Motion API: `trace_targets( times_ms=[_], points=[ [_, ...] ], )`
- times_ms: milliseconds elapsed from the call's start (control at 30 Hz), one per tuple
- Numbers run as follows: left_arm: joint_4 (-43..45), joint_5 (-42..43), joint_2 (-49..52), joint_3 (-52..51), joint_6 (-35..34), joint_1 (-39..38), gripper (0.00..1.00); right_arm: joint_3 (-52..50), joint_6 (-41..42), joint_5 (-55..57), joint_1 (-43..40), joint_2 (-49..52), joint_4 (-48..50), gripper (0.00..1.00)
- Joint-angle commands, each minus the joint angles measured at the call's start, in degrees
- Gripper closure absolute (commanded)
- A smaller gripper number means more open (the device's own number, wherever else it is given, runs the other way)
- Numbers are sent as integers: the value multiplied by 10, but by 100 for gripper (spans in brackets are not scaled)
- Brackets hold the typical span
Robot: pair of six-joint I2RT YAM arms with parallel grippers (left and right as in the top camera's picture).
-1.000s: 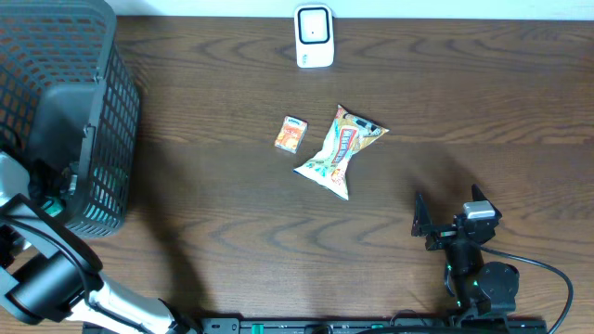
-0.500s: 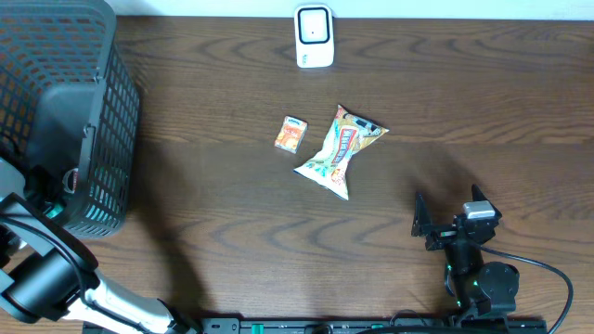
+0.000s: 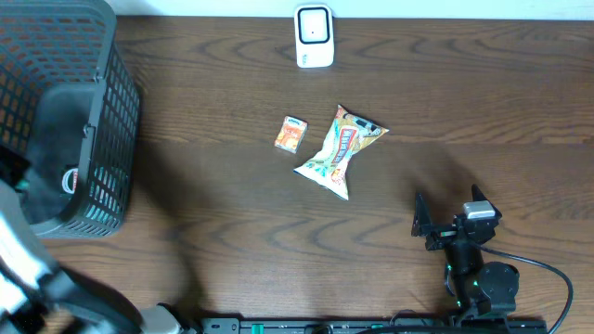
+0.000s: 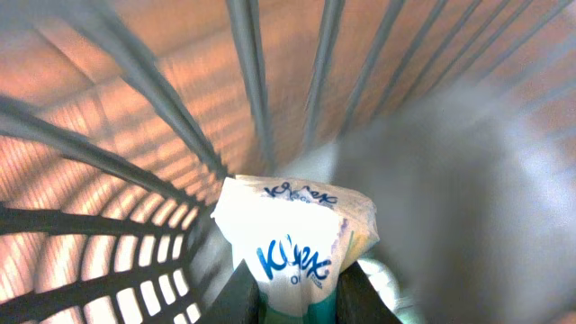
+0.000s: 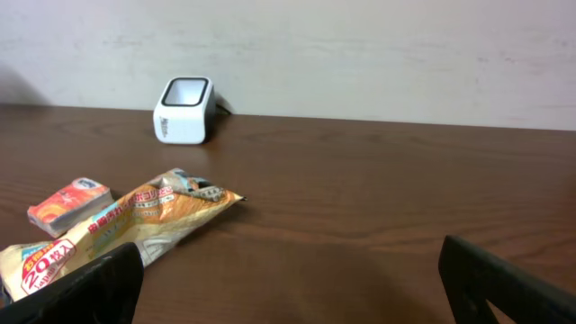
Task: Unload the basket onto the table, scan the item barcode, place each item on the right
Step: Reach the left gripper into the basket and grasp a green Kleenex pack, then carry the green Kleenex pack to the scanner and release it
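Note:
My left gripper lifts out of the basket [image 3: 56,56] next, swings outward over the basket's rim and lowers the tissue pack onto the bare table beside the small orange pack.
In the left wrist view my left gripper [image 4: 297,292] is shut on a white tissue pack [image 4: 297,234] with blue Kleenex lettering, its dark fingers [image 4: 238,297] pressed on both sides of the pack. It is inside the dark mesh basket [image 4: 247,81], whose bars fill that view. The basket [image 3: 56,56] stands at the table's far left, and the left arm [image 3: 19,250] reaches into its near end. The white barcode scanner [image 3: 314,37] stands at the back centre. My right gripper [image 3: 449,209] rests open at the front right with nothing between its fingers [image 5: 90,288].
A snack bag [image 3: 339,150] and a small orange pack [image 3: 291,134] lie mid-table, both also in the right wrist view, the bag [image 5: 135,225] just ahead of the left finger. A black cable [image 3: 548,274] loops beside the right arm's base.
The left arm has shifted left and lower at the basket's near end. The right arm and the items on the table have not moved.

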Motion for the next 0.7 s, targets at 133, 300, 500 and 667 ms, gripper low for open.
trace_targets(
  times_ms=[133, 300, 500, 667],
  points=[
    [175, 382, -177, 6, -208, -65, 93, 0, -6, 2, 4, -3, -2, 1],
    [170, 406, -160, 6, -157, -251, 93, 0, -6, 2, 4, -3, -2, 1],
    [145, 315, -67, 6, -3, -492, 93, 0, -6, 2, 4, -3, -2, 1],
    [144, 204, 25, 6, 3, -574, 92, 0, -6, 2, 4, -3, -2, 1]
  ],
)
